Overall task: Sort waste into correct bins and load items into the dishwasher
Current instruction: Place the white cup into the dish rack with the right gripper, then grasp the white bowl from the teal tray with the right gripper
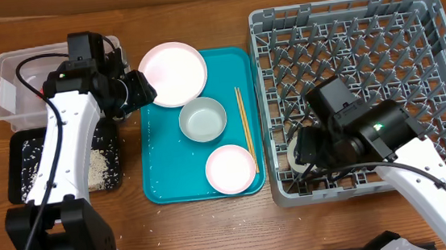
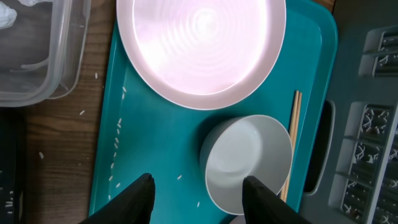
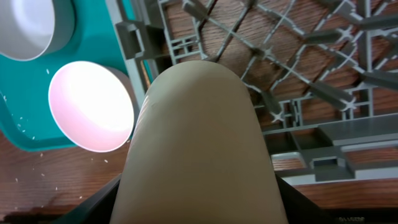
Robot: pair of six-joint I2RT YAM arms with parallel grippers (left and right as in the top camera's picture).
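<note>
My right gripper should go down and let go of the small white cup in the grey dish rack's near corner [image 1: 298, 180] by the teal tray, since that corner is below it.
The pale pink plate [image 1: 171, 73] [image 2: 202, 43], a white bowl [image 1: 203, 119] [image 2: 249, 162], a second bowl [image 1: 231, 169] [image 3: 93, 106] and the chopsticks [image 1: 245, 127] [image 2: 293, 130] lie on the teal tray [image 1: 161, 163]. My left gripper [image 1: 139, 88] [image 2: 199, 202] is open and empty, well above the tray's left side, its right finger clear of the first bowl. My right gripper [image 1: 300, 152] [image 3: 199, 202] is shut on the small white cup [image 3: 199, 137] at the front left corner of the grey dish rack [image 1: 363, 56] [image 3: 298, 62]. The cup fills most of the right wrist view.
The clear tub [image 1: 9, 87] [image 2: 31, 62] stands at the far left with something white in its corner [image 2: 6, 12]. The black tray [image 1: 25, 171] in front of it holds rice crumbs. Loose crumbs lie on the teal tray [image 2: 118, 137] and on the wood table.
</note>
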